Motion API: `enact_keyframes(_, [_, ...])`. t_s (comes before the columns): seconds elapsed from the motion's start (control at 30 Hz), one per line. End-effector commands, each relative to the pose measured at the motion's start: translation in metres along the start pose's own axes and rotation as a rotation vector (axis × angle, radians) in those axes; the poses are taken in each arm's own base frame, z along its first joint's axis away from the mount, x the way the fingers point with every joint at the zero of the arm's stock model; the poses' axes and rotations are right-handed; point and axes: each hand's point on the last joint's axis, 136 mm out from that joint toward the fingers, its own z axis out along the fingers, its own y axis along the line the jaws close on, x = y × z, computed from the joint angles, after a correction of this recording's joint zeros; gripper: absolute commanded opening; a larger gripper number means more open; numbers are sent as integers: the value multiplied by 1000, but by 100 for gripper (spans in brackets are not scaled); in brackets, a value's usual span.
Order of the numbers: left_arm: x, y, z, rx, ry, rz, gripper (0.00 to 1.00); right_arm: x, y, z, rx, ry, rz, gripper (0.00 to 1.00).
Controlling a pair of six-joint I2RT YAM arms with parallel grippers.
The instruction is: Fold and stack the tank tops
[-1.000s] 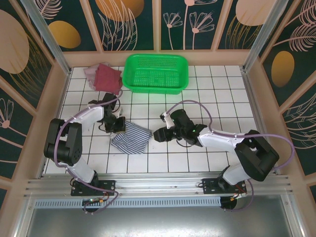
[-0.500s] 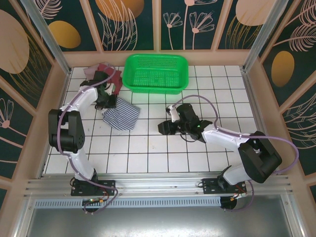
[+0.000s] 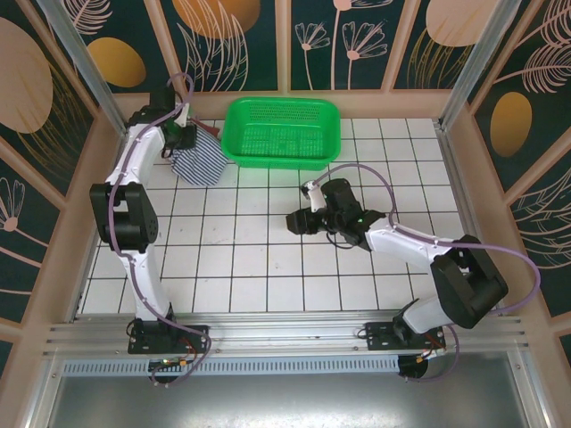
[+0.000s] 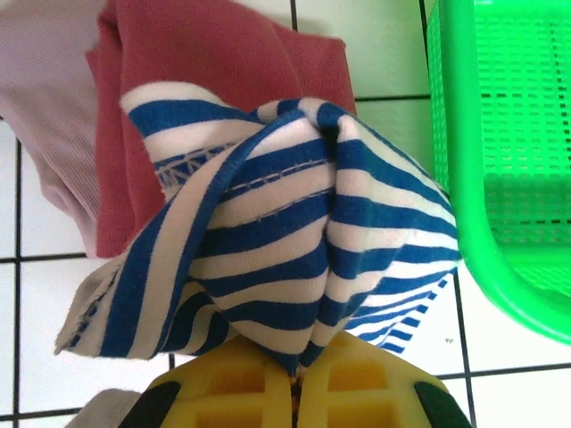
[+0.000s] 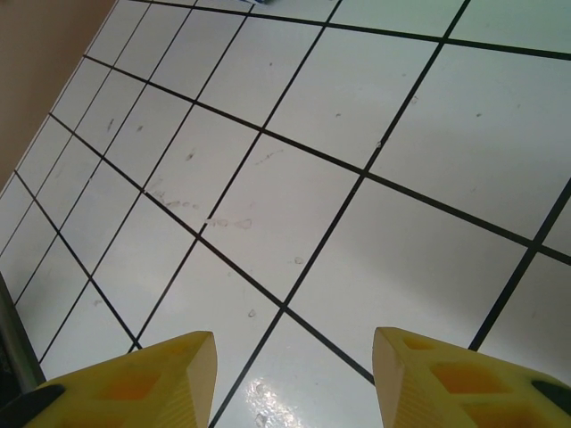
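Note:
I should next move my left gripper outward and down over the dark red tank top (image 3: pixel 210 127) (image 4: pixel 201 58) and let go, because the striped top is still hanging short of that stack.
My left gripper (image 4: pixel 308 379) is shut on the navy-and-white striped tank top (image 4: pixel 303 241), which hangs bunched from its yellow fingers. From above, that striped top (image 3: pixel 198 162) hangs at the far left of the table with the left gripper (image 3: pixel 183 135) over it. Beneath it lie the dark red tank top (image 4: pixel 223 62) and, further left, the mauve-pink tank top (image 4: pixel 45 107), the red one resting on the pink. My right gripper (image 5: pixel 294 374) is open over bare white tiles, and from above the right gripper (image 3: pixel 299 220) sits near the table's middle.
A green plastic basket (image 3: pixel 284 132) stands at the back centre, its rim (image 4: pixel 455 160) close to the right of the hanging striped top. Wooden walls enclose the white tiled table (image 3: pixel 268 267) at the left, back and right.
The left arm has carried the striped top from the table's middle left up to the far left corner, over the red and pink tops. The right gripper has drifted slightly back, still open.

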Motion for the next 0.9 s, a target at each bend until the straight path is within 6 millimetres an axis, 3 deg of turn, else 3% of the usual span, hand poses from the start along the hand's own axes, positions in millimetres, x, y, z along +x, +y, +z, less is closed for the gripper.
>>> enact_keyframes(0.0, [-30,15,-8,-32,-79,24,0,-11,-5,2,18,-6,-16,50])
enact_keyframes(0.2, [-68,17,3,15,-177,-32,0,-13,-12,10,20,9,-7,50])
enact_keyframes(0.43, [-76,50,29,7,-195,-178,0,-16,-16,17,28,28,7,50])
enact_keyframes(0.53, [-66,63,49,8,-157,-223,1,-16,-21,20,35,42,18,50])
enact_keyframes(0.7, [-63,86,72,-89,-156,-226,14,-20,-28,20,66,40,32,50])
enact_keyframes(0.77, [-57,101,81,-150,-139,-249,28,-20,-29,20,75,41,42,50])
enact_keyframes(0.87, [-47,103,90,-138,-113,-264,42,-25,-31,16,98,35,43,50])
